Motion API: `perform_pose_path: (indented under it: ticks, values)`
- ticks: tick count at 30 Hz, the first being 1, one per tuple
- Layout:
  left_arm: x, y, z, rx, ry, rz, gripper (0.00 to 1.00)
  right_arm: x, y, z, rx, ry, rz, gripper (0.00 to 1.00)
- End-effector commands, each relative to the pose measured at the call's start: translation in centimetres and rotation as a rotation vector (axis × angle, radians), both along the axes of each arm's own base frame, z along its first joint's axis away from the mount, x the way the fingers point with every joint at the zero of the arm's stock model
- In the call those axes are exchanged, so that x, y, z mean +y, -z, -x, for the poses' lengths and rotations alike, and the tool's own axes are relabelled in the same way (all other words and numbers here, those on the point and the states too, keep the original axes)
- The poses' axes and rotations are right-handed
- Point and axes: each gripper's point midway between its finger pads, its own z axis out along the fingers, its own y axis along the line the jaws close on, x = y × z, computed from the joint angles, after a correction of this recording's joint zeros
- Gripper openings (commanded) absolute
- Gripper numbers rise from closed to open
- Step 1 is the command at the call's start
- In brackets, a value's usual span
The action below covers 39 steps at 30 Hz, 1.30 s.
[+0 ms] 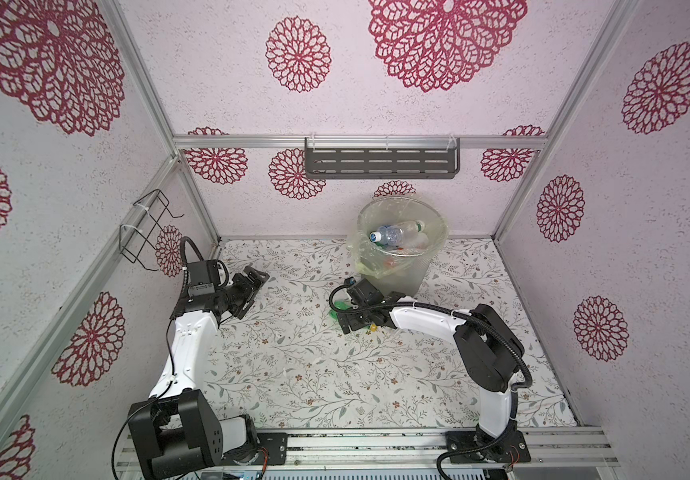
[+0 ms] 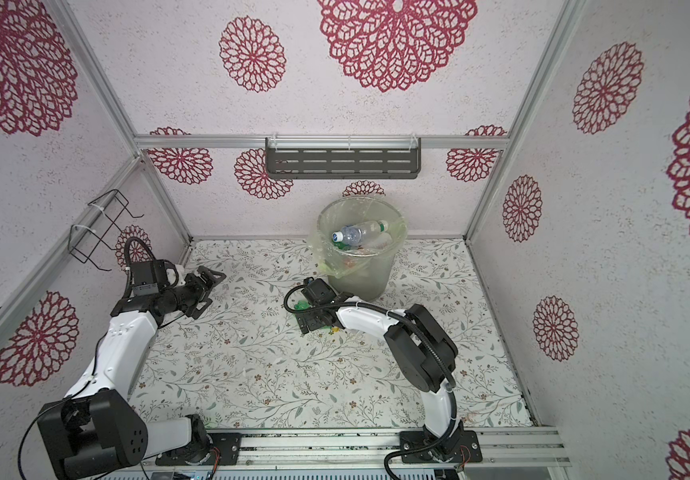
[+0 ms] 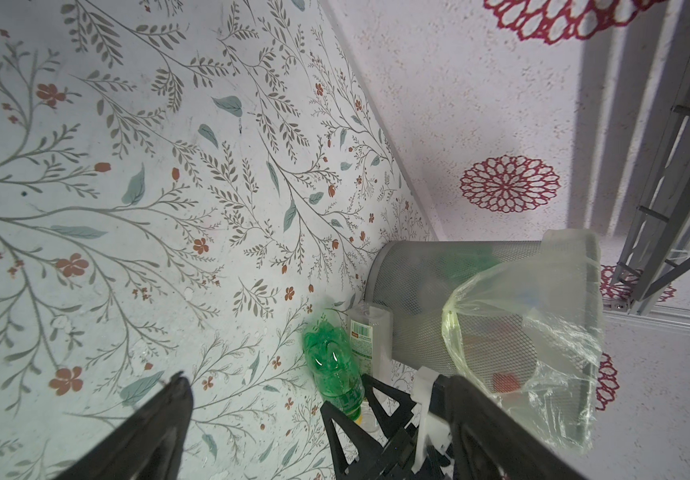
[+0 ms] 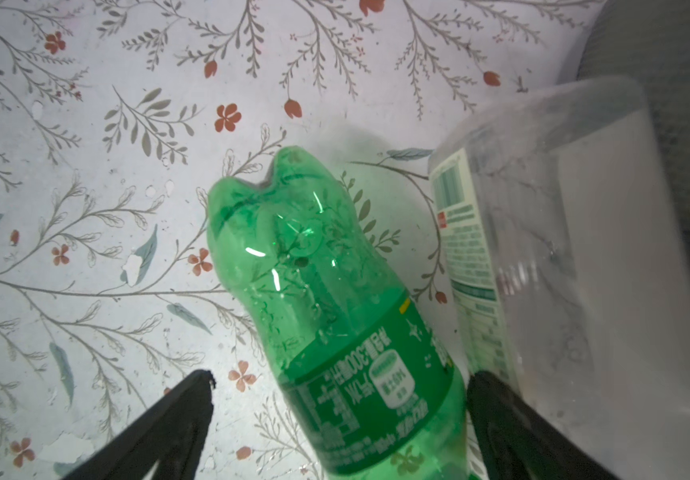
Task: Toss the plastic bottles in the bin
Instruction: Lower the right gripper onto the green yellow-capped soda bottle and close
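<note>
My right gripper next lowers its open fingers past both sides of the green bottle's labelled part [image 4: 373, 393]. It then closes across the label, since it lies below, between them.
A green plastic bottle [image 1: 340, 307] [image 2: 302, 306] [image 4: 326, 311] lies on the flowered table beside the bin [image 1: 403, 276] [image 2: 360, 280] [image 3: 418, 299]. A clear bottle [image 3: 370, 332] [image 4: 543, 249] lies between the two, against the bin's mesh wall. My right gripper [image 1: 345, 312] [image 4: 341, 378] [image 3: 347, 392] is open and straddles the green bottle's labelled part, with a gap showing on one side. Inside the bin lie several bottles; on top is a clear one [image 1: 393, 235] [image 2: 356, 232] with a blue cap. My left gripper [image 1: 255, 291] [image 2: 209, 291] [image 3: 310, 380] hovers open and empty at the far left.
A dark slotted shelf [image 1: 380, 162] hangs on the back wall above the bin. A black wire rack [image 1: 143, 228] sticks out from the left wall near my left arm. The yellowish bag [image 3: 522, 332] droops over the bin's side. Patterned walls close in three sides.
</note>
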Motion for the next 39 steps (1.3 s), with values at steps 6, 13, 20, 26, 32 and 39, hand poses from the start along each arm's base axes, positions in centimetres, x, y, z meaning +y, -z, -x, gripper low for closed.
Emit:
perform_pose_path:
  ticks: [6, 13, 20, 26, 32, 39]
  values:
    - [0.2, -0.1, 0.8, -0.011, 0.005, -0.007, 0.97, 0.4, 0.3, 0.0, -0.018, -0.023, 0.032, 0.99]
    - [0.1, 0.0, 0.9, -0.008, 0.006, 0.000, 0.97, 0.5, 1.5, -0.1, -0.012, -0.021, 0.046, 0.95]
    - [0.1, 0.2, 1.1, -0.001, 0.003, -0.002, 0.97, 1.1, 2.0, 0.0, -0.019, -0.019, 0.026, 0.88]
    - [0.2, 0.4, 1.1, 0.005, -0.002, -0.002, 0.97, 1.2, 2.1, 0.0, -0.025, -0.008, 0.018, 0.76]
    - [0.2, 0.5, 1.0, 0.008, -0.003, -0.001, 0.97, 1.4, 1.9, 0.4, -0.025, -0.007, 0.007, 0.55]
    - [0.2, 0.4, 1.0, -0.003, -0.005, 0.003, 0.97, 1.9, 1.1, 1.6, -0.025, -0.008, -0.028, 0.55]
